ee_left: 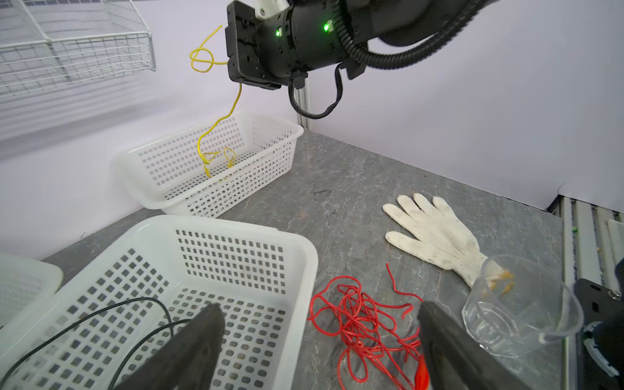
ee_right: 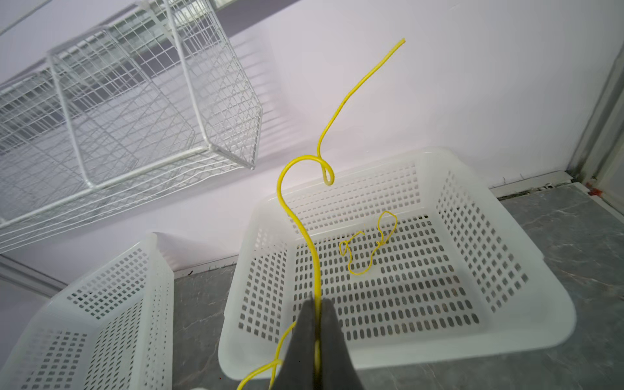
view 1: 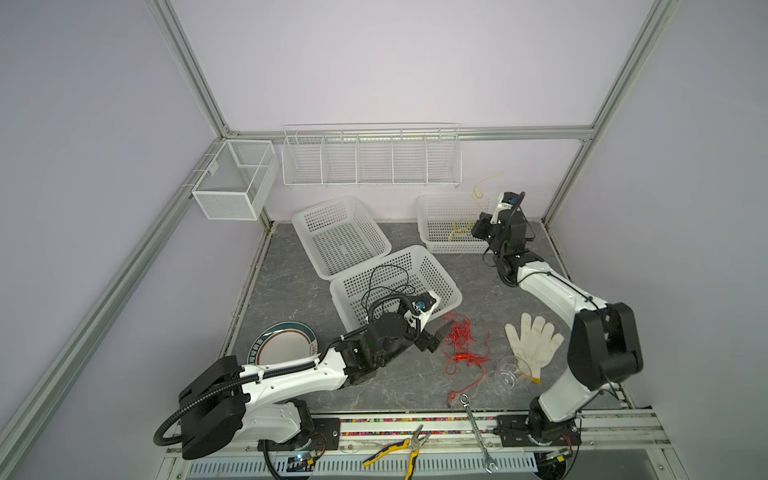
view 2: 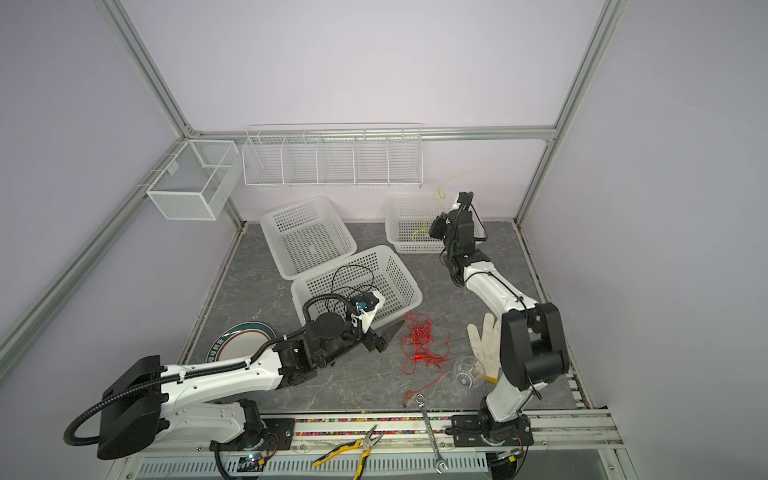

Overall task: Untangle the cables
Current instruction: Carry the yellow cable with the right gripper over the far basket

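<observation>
My right gripper will next move outward and down over the far basket's bottom, which lies below, and release the yellow cable (view 1: 478, 191), whose lower end still hangs free.
A tangle of red cable (view 1: 459, 345) (view 2: 419, 345) (ee_left: 361, 324) lies on the grey table beside the near white basket (view 1: 415, 253). A thin black cable (view 1: 386, 282) (ee_left: 101, 320) lies looped in that basket. My left gripper (ee_left: 319, 309) (view 1: 434, 336) is open and holds nothing. One of its fingers is over the basket, the other over the red tangle. My right gripper (ee_right: 317, 304) (view 1: 478, 230) is shut on the yellow cable (ee_right: 304, 229) (view 1: 478, 191) above the far right basket (ee_right: 506, 209). The cable's lower end hangs free.
A third white basket (view 1: 324, 203) sits at the back left. A white glove (view 1: 534, 345) and a clear cup (view 1: 509, 372) lie right of the red tangle. A plate (view 1: 282, 349), wrench (view 1: 476, 432) and pliers (view 1: 399, 449) sit near the front. A wire rack (view 1: 370, 158) hangs on the wall.
</observation>
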Controlling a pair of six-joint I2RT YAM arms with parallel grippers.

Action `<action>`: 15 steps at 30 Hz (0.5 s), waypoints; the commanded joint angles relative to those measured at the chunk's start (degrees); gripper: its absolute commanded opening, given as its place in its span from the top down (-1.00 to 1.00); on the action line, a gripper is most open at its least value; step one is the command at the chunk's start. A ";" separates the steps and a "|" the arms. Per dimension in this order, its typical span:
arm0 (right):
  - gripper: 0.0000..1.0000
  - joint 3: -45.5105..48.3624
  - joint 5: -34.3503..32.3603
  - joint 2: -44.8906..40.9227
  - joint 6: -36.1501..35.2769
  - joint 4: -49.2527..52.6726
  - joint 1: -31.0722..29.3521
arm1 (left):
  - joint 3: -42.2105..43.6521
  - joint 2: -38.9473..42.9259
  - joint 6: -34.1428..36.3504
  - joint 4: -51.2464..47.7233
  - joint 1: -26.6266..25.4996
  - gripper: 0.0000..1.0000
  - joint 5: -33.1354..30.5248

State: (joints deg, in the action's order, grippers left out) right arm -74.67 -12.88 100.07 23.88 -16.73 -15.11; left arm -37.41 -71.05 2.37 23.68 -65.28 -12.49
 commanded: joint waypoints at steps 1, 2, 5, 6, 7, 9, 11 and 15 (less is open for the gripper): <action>0.87 -7.33 -1.43 7.52 1.11 -3.23 -0.26 | 3.10 2.78 0.07 1.16 1.37 -0.81 -2.38; 0.87 -9.70 -1.12 10.19 1.42 -3.15 -0.26 | 4.00 3.50 -0.45 1.52 2.04 -0.82 -2.37; 0.87 -15.49 -1.66 16.64 2.27 -2.12 -0.38 | 6.01 5.42 -1.85 1.79 3.93 -0.82 -2.21; 0.87 -16.64 -1.85 17.93 2.46 -1.79 -0.37 | 6.41 5.90 -2.05 1.78 4.37 -0.82 -2.21; 0.87 -18.10 -1.96 19.69 2.66 -1.30 -0.38 | 6.82 6.32 -2.04 1.83 4.77 -0.82 -2.35; 0.87 -20.35 -2.46 22.21 2.74 -0.09 -0.52 | 7.32 6.77 -2.00 1.63 5.15 -0.83 -2.71; 0.84 -21.75 -2.69 24.04 2.57 0.70 -0.52 | 7.41 6.98 -1.61 1.30 5.33 -0.83 -2.90; 0.73 -22.44 -2.50 25.98 2.23 1.04 -0.48 | 7.35 6.60 -1.06 1.19 5.51 -0.83 -3.15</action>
State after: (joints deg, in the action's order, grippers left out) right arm -95.37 -14.35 125.60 25.71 -15.70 -15.27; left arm -30.57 -64.95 1.13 24.14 -60.23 -15.00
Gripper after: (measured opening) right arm 0.132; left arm 0.915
